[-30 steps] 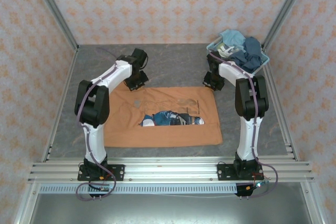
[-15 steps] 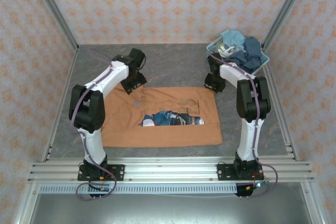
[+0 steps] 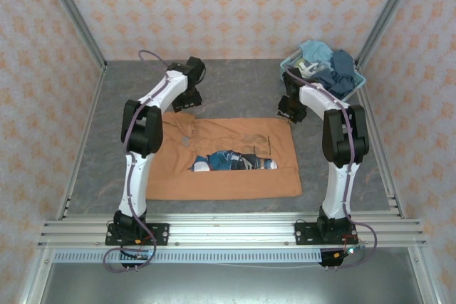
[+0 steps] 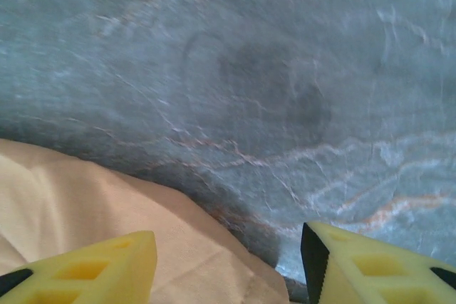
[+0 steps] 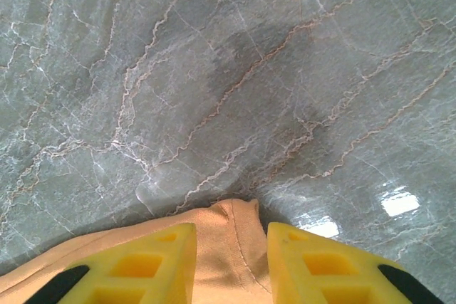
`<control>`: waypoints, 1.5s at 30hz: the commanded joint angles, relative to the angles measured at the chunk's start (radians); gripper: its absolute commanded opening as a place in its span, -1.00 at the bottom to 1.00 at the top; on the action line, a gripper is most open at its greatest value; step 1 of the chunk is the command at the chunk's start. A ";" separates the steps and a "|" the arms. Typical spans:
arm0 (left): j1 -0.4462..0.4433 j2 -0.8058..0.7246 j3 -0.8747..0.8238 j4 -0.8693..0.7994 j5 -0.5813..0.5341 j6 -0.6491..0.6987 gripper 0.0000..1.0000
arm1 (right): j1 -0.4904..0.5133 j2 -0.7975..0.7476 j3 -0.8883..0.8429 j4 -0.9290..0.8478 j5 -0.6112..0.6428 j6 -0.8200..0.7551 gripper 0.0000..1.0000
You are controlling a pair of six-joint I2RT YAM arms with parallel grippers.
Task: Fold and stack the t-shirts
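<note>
One finger hangs over bare marble, so my left gripper should next pull its fingers back and down onto the shirt's far edge (image 3: 184,114) (image 4: 206,236).
An orange-tan t-shirt (image 3: 235,183) lies flat on the grey table, folded over so that its dark blue, white and red print (image 3: 231,161) peeks out at the middle. My left gripper (image 3: 179,105) hovers at the shirt's far left corner. In the left wrist view this gripper (image 4: 228,268) is open, with the cloth (image 4: 85,211) lying loose under its left finger. My right gripper (image 3: 288,113) is at the far right corner. There its jaws (image 5: 231,261) stand apart, with the hemmed corner of the shirt (image 5: 228,233) lying slack between them.
A pale blue lattice basket (image 3: 360,78) stands at the back right, heaped with blue and light clothes (image 3: 331,69). Patterned walls and metal posts enclose the table. Bare grey marble lies beyond the shirt's far edge (image 5: 214,69).
The left gripper has opened, let go of the shirt's far left corner and moved away toward the back. The right gripper's jaws have spread apart over the far right corner.
</note>
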 commanded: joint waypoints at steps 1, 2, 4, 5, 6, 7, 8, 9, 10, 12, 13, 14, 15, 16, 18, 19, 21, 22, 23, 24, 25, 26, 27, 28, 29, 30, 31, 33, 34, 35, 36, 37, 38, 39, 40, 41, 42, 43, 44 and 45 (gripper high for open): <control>-0.041 -0.056 -0.038 -0.005 -0.078 0.111 0.16 | -0.005 -0.004 0.035 -0.033 0.010 -0.003 -0.33; -0.044 -0.058 -0.053 0.003 -0.085 0.117 0.17 | -0.005 -0.001 0.037 -0.033 0.009 -0.003 -0.33; -0.046 -0.053 -0.080 0.010 -0.095 0.117 0.18 | -0.005 0.002 0.038 -0.033 0.002 -0.001 -0.33; -0.045 -0.050 -0.090 0.013 -0.099 0.118 0.19 | -0.004 0.003 0.039 -0.032 -0.001 0.000 -0.33; -0.045 -0.044 -0.099 0.017 -0.100 0.118 0.18 | -0.004 0.004 0.038 -0.030 -0.004 0.001 -0.33; -0.047 -0.039 -0.105 0.022 -0.097 0.121 0.17 | -0.004 0.004 0.038 -0.030 -0.005 0.002 -0.33; -0.048 -0.034 -0.109 0.022 -0.094 0.123 0.15 | -0.004 0.003 0.038 -0.030 -0.005 0.001 -0.33; -0.049 -0.026 -0.109 0.022 -0.092 0.124 0.13 | -0.005 0.003 0.038 -0.031 -0.005 0.002 -0.33; -0.050 -0.021 -0.111 0.019 -0.096 0.123 0.10 | -0.005 0.001 0.037 -0.032 -0.005 0.002 -0.33; -0.050 -0.016 -0.116 0.017 -0.107 0.117 -0.02 | -0.004 0.001 0.037 -0.031 -0.004 0.000 -0.33; -0.050 -0.016 -0.119 0.018 -0.113 0.114 -0.09 | -0.004 0.000 0.035 -0.031 -0.005 0.001 -0.33; -0.050 -0.017 -0.122 0.021 -0.118 0.112 -0.15 | -0.006 -0.001 0.035 -0.030 -0.006 0.000 -0.33; -0.050 -0.022 -0.124 0.023 -0.125 0.107 -0.21 | -0.005 -0.002 0.034 -0.031 -0.005 0.000 -0.33; -0.050 -0.026 -0.126 0.025 -0.133 0.104 -0.26 | -0.005 -0.002 0.032 -0.030 -0.005 0.001 -0.33; -0.050 -0.039 -0.124 0.027 -0.150 0.097 -0.34 | -0.004 -0.002 0.030 -0.028 -0.007 0.000 -0.33; -0.048 -0.043 -0.120 0.027 -0.160 0.098 -0.37 | -0.004 -0.001 0.028 -0.027 -0.009 0.001 -0.33; -0.047 -0.053 -0.113 0.025 -0.173 0.098 -0.47 | -0.005 -0.002 0.028 -0.024 -0.010 0.003 -0.33; -0.048 -0.056 -0.107 0.022 -0.181 0.098 -0.53 | -0.004 -0.002 0.027 -0.024 -0.010 0.005 -0.33; -0.045 -0.058 -0.104 0.018 -0.185 0.097 -0.57 | -0.005 -0.002 0.028 -0.023 -0.010 0.005 -0.33; -0.044 -0.062 -0.098 0.013 -0.191 0.072 -0.65 | -0.003 0.000 0.028 -0.023 -0.010 0.004 -0.33; -0.042 -0.069 -0.094 0.009 -0.200 0.064 -0.73 | -0.003 0.000 0.028 -0.023 -0.010 0.006 -0.34; -0.042 -0.077 -0.095 0.008 -0.208 0.060 -0.82 | -0.004 0.001 0.028 -0.022 -0.010 0.006 -0.34; -0.039 -0.088 -0.096 0.003 -0.218 0.052 -0.91 | -0.003 0.002 0.031 -0.022 -0.010 0.006 -0.34; -0.039 -0.100 -0.099 -0.003 -0.230 0.042 -0.95 | -0.004 0.004 0.034 -0.023 -0.011 0.006 -0.34; -0.037 -0.122 -0.106 -0.006 -0.245 0.028 -0.98 | -0.004 0.007 0.039 -0.024 -0.011 0.006 -0.34; -0.035 -0.149 -0.120 -0.008 -0.259 0.010 -1.00 | -0.003 0.009 0.044 -0.026 -0.011 0.007 -0.34; -0.032 -0.181 -0.140 -0.007 -0.271 -0.009 -1.00 | -0.004 0.014 0.050 -0.028 -0.012 0.009 -0.34; -0.023 -0.245 -0.193 0.007 -0.280 -0.043 -1.00 | -0.003 0.026 0.061 -0.036 -0.009 0.013 -0.34; -0.017 -0.274 -0.222 0.013 -0.274 -0.059 -1.00 | -0.003 0.034 0.066 -0.041 -0.006 0.017 -0.33; -0.013 -0.297 -0.248 0.022 -0.263 -0.070 -1.00 | -0.005 0.041 0.071 -0.044 -0.002 0.021 -0.33; -0.007 -0.318 -0.275 0.029 -0.251 -0.079 -1.00 | -0.005 0.051 0.075 -0.047 -0.001 0.025 -0.33; -0.001 -0.335 -0.295 0.033 -0.239 -0.087 -1.00 | -0.004 0.059 0.079 -0.054 0.000 0.030 -0.33; 0.002 -0.347 -0.312 0.036 -0.228 -0.094 -1.00 | -0.004 0.068 0.083 -0.056 0.001 0.033 -0.33; 0.007 -0.356 -0.329 0.038 -0.221 -0.098 -1.00 | -0.004 0.075 0.083 -0.057 0.002 0.038 -0.33; 0.011 -0.365 -0.342 0.041 -0.216 -0.101 -1.00 | -0.004 0.081 0.081 -0.053 0.003 0.041 -0.34; 0.015 -0.373 -0.354 0.044 -0.214 -0.103 -1.00 | -0.005 0.088 0.080 -0.048 0.004 0.042 -0.34; 0.017 -0.381 -0.367 0.049 -0.213 -0.106 -1.00 | -0.004 0.096 0.082 -0.045 0.004 0.041 -0.34; 0.021 -0.388 -0.377 0.053 -0.210 -0.110 -1.00 | -0.004 0.108 0.090 -0.053 0.008 0.039 -0.35; 0.024 -0.392 -0.383 0.053 -0.208 -0.112 -1.00 | -0.004 0.118 0.098 -0.063 0.012 0.039 -0.35; 0.027 -0.395 -0.388 0.055 -0.206 -0.114 -1.00 | -0.004 0.127 0.104 -0.071 0.020 0.037 -0.36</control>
